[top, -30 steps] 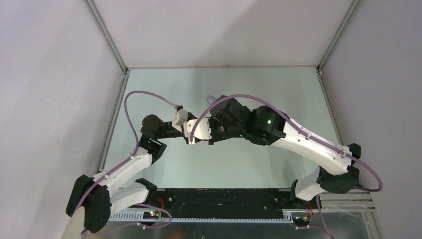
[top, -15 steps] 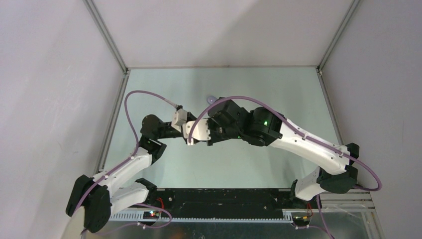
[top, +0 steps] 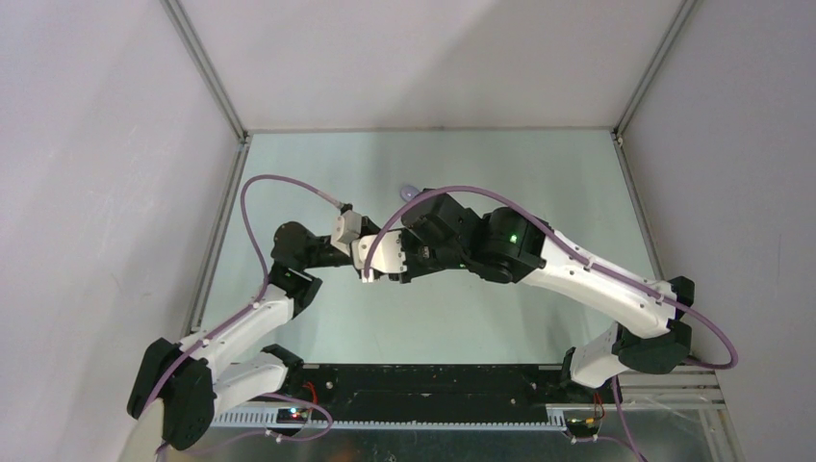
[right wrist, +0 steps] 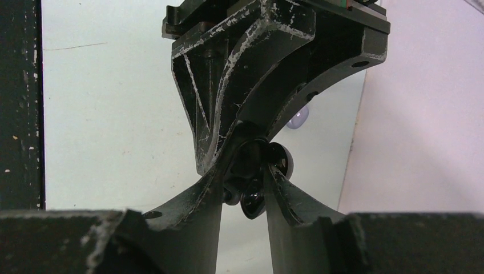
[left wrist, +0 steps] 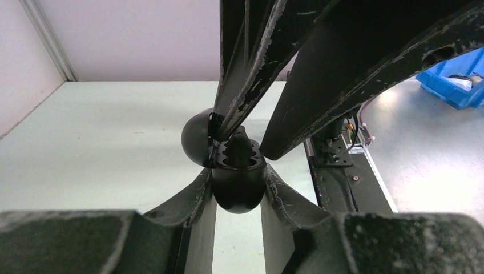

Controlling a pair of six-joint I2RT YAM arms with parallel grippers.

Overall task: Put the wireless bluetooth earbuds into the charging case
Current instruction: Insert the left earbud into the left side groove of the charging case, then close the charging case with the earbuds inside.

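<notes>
My left gripper moves outward and down to the tabletop beside the lilac object next and releases the charging case [left wrist: 238,197], as it holds the case above the table.
My left gripper [left wrist: 238,184] is shut on an open black charging case [left wrist: 238,197], held above the table with its lid [left wrist: 196,140] swung to the left. My right gripper [right wrist: 245,191] is opening around a glossy black earbud [right wrist: 251,201]. It comes down onto the case from above, and the earbud [left wrist: 238,147] sits at the case's sockets. In the top view the two grippers meet at the table's middle [top: 395,262], and the arms hide the case. The other earbuds are not identifiable.
A small pale lilac rounded object [top: 408,192] lies on the table just beyond the grippers; it also shows in the right wrist view [right wrist: 298,119]. Blue bins [left wrist: 456,80] stand off the table. White walls enclose three sides of the table.
The right arm has shifted slightly left toward the left gripper. The left arm has held still.
</notes>
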